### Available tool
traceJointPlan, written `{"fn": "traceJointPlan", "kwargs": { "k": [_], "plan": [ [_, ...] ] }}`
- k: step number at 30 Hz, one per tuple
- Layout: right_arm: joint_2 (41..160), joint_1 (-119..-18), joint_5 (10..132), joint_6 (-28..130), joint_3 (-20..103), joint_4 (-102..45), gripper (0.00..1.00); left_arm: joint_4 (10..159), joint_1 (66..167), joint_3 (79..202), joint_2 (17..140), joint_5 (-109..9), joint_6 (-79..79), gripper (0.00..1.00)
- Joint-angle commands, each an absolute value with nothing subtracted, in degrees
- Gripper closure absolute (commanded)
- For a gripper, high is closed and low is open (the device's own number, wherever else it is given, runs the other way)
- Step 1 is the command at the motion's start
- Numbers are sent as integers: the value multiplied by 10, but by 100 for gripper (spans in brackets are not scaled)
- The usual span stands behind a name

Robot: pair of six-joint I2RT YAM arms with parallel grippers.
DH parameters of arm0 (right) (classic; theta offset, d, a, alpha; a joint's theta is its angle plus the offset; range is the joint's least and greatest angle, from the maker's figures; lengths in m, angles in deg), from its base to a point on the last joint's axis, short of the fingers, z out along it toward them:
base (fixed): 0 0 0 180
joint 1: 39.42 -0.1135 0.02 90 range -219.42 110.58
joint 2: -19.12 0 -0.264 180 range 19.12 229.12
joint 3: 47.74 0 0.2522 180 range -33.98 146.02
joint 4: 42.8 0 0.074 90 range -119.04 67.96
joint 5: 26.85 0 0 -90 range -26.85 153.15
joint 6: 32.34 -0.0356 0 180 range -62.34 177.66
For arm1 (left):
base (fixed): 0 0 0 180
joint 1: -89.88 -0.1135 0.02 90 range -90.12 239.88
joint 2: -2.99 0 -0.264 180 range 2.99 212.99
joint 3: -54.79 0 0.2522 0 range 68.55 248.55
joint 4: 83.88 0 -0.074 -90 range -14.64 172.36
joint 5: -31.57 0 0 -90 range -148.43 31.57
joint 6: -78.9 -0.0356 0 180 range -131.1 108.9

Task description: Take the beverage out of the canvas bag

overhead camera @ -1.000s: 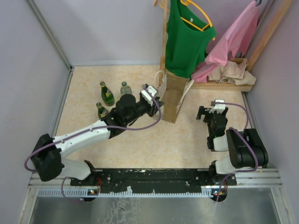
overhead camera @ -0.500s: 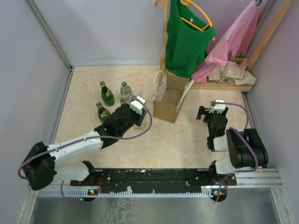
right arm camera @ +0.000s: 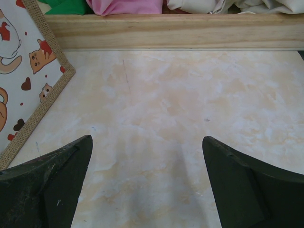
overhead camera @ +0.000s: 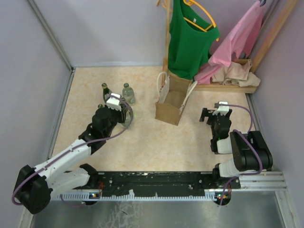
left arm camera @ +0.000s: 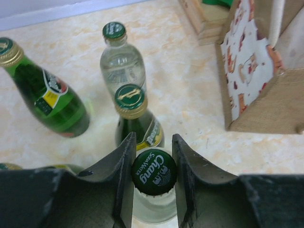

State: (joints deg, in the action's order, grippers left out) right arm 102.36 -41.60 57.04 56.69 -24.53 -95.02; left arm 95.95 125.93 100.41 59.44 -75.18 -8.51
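Note:
I will carry the bottle to the clear floor by the canvas bag, below my left gripper and to its right in the top view, then lower and release it.
My left gripper point(left arm camera: 153, 142) is shut on the green "Chang Soda Water" cap of a clear glass beverage bottle point(left arm camera: 154, 172) and holds it upright by the neck, left of the canvas bag point(left arm camera: 266, 95). In the top view the left gripper point(overhead camera: 122, 112) is beside the standing bottles, with its bottle mostly hidden beneath it. The tan canvas bag point(overhead camera: 173, 102) stands open at mid-floor with white handles; nothing shows inside it. My right gripper point(overhead camera: 216, 115) is open and empty right of the bag, and its wrist view point(right arm camera: 147, 156) shows bare floor between the fingers.
A clear bottle point(left arm camera: 122, 61), a green bottle with a gold cap point(left arm camera: 135, 118) and a leaning green bottle point(left arm camera: 47, 95) stand just beyond the held bottle. A wooden rack base point(right arm camera: 175, 31) with hanging green and pink clothes point(overhead camera: 190, 38) is behind the bag.
My left arm has swung left from the bag's mouth to the group of bottles, carrying the clear bottle. The right arm has not moved.

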Motion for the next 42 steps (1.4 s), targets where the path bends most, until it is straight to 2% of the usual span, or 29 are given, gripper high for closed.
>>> {"fn": "traceJointPlan", "kwargs": {
  "k": [1,11,17,21,33,38,42],
  "plan": [
    [1020,-415,568,578,-230,-978,1,1006,1255,1014,564,-726,-62,100],
    [1019,-415,570,578,-230,-978,1,992,1256,1001,563,-608,-8,100],
    [1020,-415,570,578,-229,-978,1,991,1257,996,584,-609,0,100],
    [1020,-415,569,578,-229,-978,1,984,1257,1000,605,-608,-1,96],
    [1020,-415,569,578,-230,-978,1,1020,1271,985,631,-629,-51,96],
    [1020,-415,569,578,-230,-977,1,1060,1272,997,672,-612,-77,95],
    [1020,-415,569,578,-230,-978,1,1038,1275,1026,709,-612,-88,91]
  ]
}}
